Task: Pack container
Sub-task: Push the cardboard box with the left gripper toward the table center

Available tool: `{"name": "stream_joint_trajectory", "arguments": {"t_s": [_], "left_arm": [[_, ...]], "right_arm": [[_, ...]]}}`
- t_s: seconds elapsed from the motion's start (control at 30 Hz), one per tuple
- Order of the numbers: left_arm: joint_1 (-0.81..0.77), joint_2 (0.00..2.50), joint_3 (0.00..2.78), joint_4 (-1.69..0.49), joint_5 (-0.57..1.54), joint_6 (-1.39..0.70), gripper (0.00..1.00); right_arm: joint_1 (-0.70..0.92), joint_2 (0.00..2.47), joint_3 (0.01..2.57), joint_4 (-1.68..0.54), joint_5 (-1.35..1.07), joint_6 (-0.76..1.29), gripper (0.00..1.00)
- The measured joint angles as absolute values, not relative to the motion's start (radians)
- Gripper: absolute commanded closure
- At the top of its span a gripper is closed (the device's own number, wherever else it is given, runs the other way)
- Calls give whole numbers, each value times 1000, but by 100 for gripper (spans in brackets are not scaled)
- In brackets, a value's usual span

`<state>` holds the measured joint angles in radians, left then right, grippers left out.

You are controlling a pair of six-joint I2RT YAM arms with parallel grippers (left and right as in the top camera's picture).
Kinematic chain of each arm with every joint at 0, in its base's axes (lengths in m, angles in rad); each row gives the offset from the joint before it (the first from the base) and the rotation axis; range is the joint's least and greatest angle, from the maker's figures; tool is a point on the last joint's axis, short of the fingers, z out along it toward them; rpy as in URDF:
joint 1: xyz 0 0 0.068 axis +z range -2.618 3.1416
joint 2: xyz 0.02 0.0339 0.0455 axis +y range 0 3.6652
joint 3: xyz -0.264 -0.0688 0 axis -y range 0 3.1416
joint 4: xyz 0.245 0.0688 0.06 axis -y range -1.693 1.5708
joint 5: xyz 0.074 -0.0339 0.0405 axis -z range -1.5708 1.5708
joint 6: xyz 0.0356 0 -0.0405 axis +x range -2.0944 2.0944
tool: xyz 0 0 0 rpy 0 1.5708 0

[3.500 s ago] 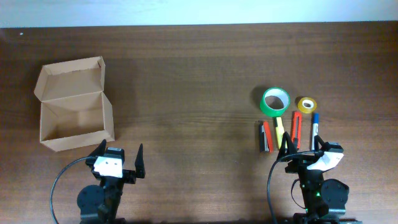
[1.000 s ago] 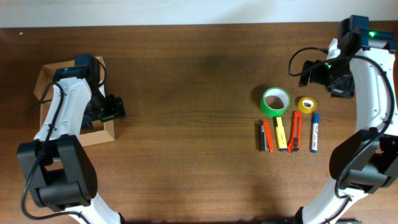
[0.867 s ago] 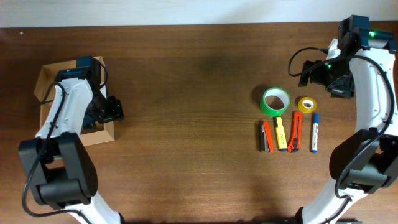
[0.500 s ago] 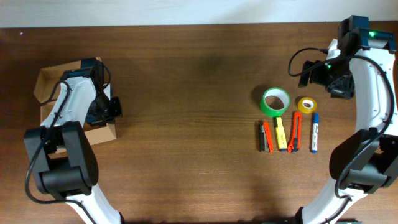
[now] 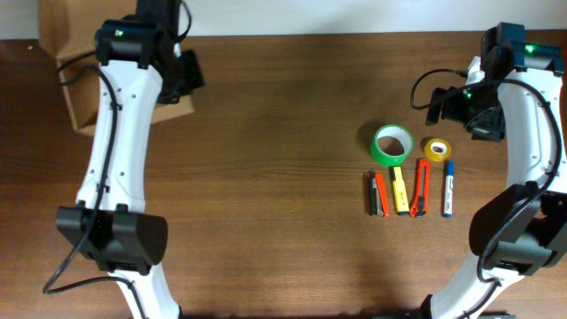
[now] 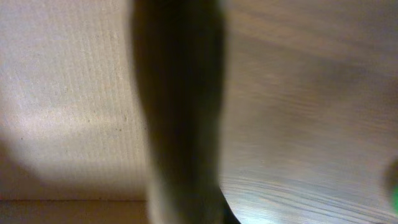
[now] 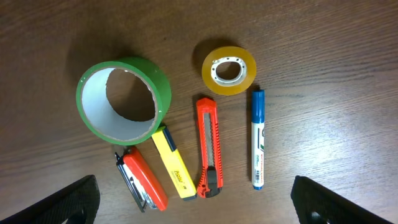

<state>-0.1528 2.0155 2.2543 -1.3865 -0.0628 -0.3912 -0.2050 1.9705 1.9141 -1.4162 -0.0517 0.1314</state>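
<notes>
My left gripper carries the container across and down next and releases it. Open wood beside the items lies below, to the gripper's right in the overhead view.
The container, a tan cardboard box with its flap lid open, is at the table's far left corner and partly cut off by the overhead view's edge. My left gripper is shut on its right wall. In the left wrist view, blurred cardboard fills the left, a dark band runs down the middle, and wood shows on the right. My right gripper hangs open and empty above a green tape roll, a yellow tape roll, a red stapler, a yellow highlighter, an orange cutter and a blue marker.
The brown wooden table ends at a pale wall along the far edge. The small items lie in a cluster at the right, with the green tape roll farthest back. My left arm stretches from the front left up to the far corner.
My left gripper has shut on the container's wall and carried it from the left side toward the far left corner. The right arm has moved forward, and the small items have not moved.
</notes>
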Motion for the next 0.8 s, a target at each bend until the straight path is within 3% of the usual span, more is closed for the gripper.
{"name": "stream_joint_trajectory", "arguments": {"t_s": [0.27, 0.5, 0.8], "left_arm": [[-547, 2077, 2279, -1250, 28, -470, 99], [-665, 2335, 2281, -1286, -18, -495, 98], [-741, 2432, 2281, -1185, -231, -529, 98]], "right_arm": [[-205, 1971, 1914, -1455, -52, 132, 1], [-205, 1971, 1914, -1459, -64, 132, 1], [-205, 1971, 1914, -1462, -80, 133, 1]]}}
